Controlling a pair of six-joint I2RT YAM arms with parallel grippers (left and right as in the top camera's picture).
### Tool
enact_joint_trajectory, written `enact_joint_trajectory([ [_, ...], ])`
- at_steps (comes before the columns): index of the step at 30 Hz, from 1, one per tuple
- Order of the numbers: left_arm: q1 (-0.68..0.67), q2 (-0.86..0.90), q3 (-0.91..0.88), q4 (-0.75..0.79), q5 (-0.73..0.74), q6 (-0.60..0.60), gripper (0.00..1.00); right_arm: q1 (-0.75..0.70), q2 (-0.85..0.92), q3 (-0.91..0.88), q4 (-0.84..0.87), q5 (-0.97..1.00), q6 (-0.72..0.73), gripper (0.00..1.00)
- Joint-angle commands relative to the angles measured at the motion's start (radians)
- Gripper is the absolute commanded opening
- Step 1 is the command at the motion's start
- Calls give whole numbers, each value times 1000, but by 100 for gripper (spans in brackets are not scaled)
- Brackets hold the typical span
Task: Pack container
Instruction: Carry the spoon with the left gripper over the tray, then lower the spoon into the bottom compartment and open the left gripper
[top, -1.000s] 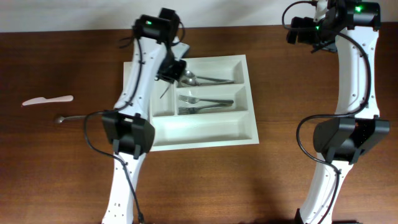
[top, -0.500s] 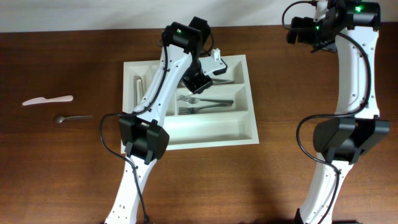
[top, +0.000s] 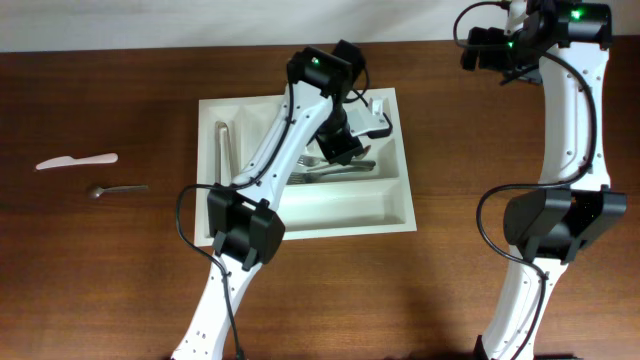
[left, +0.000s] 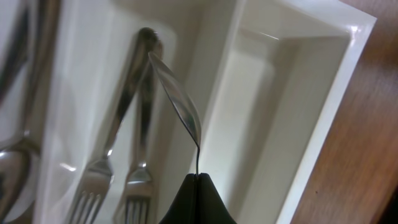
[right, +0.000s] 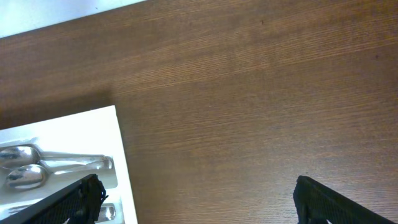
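Note:
I should next move my left gripper back from over the forks, lower the thin metal utensil into the container's near section (top: 325, 208) (left: 264, 121), and then let it go, because that section is empty.
The white container (top: 330, 208) lies mid-table. It holds two forks (top: 352, 166) in its middle wide compartment and a long metal utensil (top: 223, 150) in a narrow left one. My left gripper (top: 347, 143) hangs over the forks. In the left wrist view it (left: 198, 179) is shut on one end of a thin metal utensil (left: 180, 102), seen edge-on above the forks (left: 118, 143) and the container's divider (left: 211, 93). My right gripper (right: 199, 199) is open and empty, high above bare table to the right of the container (right: 74, 124), where spoons (right: 37, 165) show.
A pale plastic knife (top: 76, 161) and a small metal spoon (top: 118, 189) lie on the brown table left of the container. The right arm's base (top: 550, 225) stands at the right, the left arm's base (top: 240, 225) at the container's front left.
My left arm has swung right across the container, from the narrow left compartments to above the forks, uncovering the utensil in the narrow compartment. The right arm has not moved.

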Motion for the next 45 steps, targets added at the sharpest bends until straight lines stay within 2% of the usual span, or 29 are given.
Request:
enact_joint_trajectory([
  [1, -14, -10, -14, -2, 25, 25, 2, -1, 3, -5, 0, 5, 5, 99],
  [8, -49, -12, -14, -2, -22, -23, 2, -1, 3, -5, 0, 5, 5, 99],
  [18, -57, -31, -21, -2, -35, 1, 1, -1, 3, -5, 0, 5, 5, 99],
  [32, -22, -372, -34, -2, -110, 53, 2, -1, 3, -5, 0, 5, 5, 99],
  [37, 41, -439, -213, -2, -105, 56, 2, -1, 3, -5, 0, 5, 5, 99],
  [41, 86, -479, -470, -2, -15, 153, 2, -1, 3, -5, 0, 5, 5, 99],
  [45, 93, -481, -651, 2, 38, 264, 2, -1, 3, -5, 0, 5, 5, 99],
])
